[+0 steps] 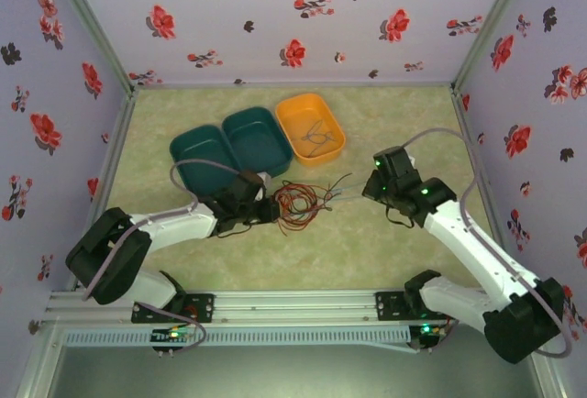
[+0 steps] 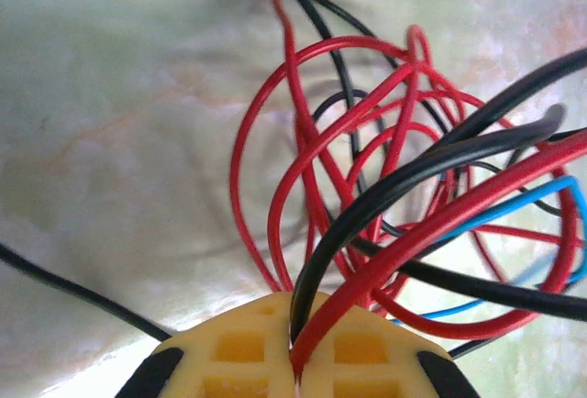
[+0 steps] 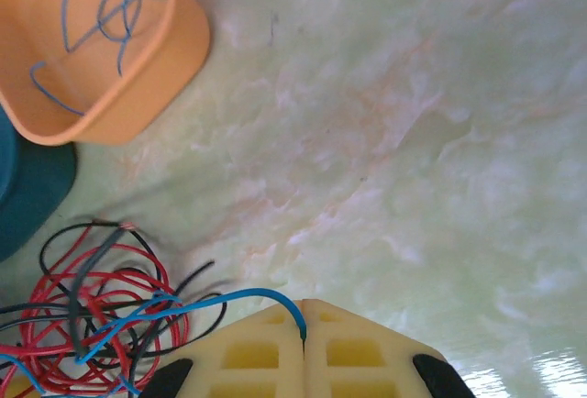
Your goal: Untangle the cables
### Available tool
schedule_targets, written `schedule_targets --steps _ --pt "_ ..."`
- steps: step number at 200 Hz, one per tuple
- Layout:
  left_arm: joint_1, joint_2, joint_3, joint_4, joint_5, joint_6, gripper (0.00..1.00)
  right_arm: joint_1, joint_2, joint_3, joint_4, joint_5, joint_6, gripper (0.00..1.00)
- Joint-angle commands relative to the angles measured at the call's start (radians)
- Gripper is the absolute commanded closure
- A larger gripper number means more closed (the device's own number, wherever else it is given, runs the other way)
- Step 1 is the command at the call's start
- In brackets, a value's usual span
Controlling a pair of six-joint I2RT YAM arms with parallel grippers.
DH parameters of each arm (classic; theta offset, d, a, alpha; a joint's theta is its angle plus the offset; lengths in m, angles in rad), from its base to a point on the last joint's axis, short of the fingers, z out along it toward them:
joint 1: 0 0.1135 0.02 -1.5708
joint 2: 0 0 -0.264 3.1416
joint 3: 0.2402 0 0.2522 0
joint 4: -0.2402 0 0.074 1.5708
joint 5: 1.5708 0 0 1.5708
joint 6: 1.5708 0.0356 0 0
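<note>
I will open my left gripper beside the tangle (image 3: 92,325) next, and in that way I will let go of the thick-looking red cable.
The cables (image 1: 298,204) lie as a red, black and blue tangle in the middle of the table. At the tangle's left side, my left gripper (image 1: 273,210) is shut on a thick-looking red cable (image 2: 431,242) and a black cable (image 2: 385,192); both run up from between its yellow pads (image 2: 298,357) into the red loops. On the tangle's right, my right gripper (image 1: 367,187) is shut on the end of one blue cable (image 3: 238,295). That cable arcs left from the closed pads (image 3: 304,325) into the tangle (image 3: 92,325).
An orange tray (image 1: 298,114) at the back holds a few thin loose cables, seen as blue strands (image 3: 101,13) in the right wrist view. Two teal trays (image 1: 197,155) (image 1: 257,137) stand to its left, close behind the left gripper. Flowered walls enclose the table.
</note>
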Motion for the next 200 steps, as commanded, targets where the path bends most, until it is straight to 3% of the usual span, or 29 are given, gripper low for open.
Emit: schedule_targets --steps 1,88,103,127,200 --pt "0.007 0.000 -0.033 -0.043 -0.049 0.007 1.00 -0.008 -0.032 0.088 -0.129 0.104 -0.078 1.00" --pt "0.005 0.013 -0.061 -0.029 -0.058 -0.002 1.00 -0.008 -0.092 0.345 -0.180 0.007 -0.200 1.00" --pt "0.002 0.004 -0.063 -0.021 -0.058 0.001 0.83 -0.008 -0.082 0.376 -0.186 -0.028 -0.220 1.00" --pt "-0.009 -0.022 -0.063 -0.015 -0.058 0.010 0.70 -0.008 -0.067 0.400 -0.193 -0.064 -0.231 1.00" --pt "-0.023 -0.013 -0.079 -0.010 -0.061 0.011 0.64 -0.008 -0.031 0.574 -0.273 -0.101 -0.308 1.00"
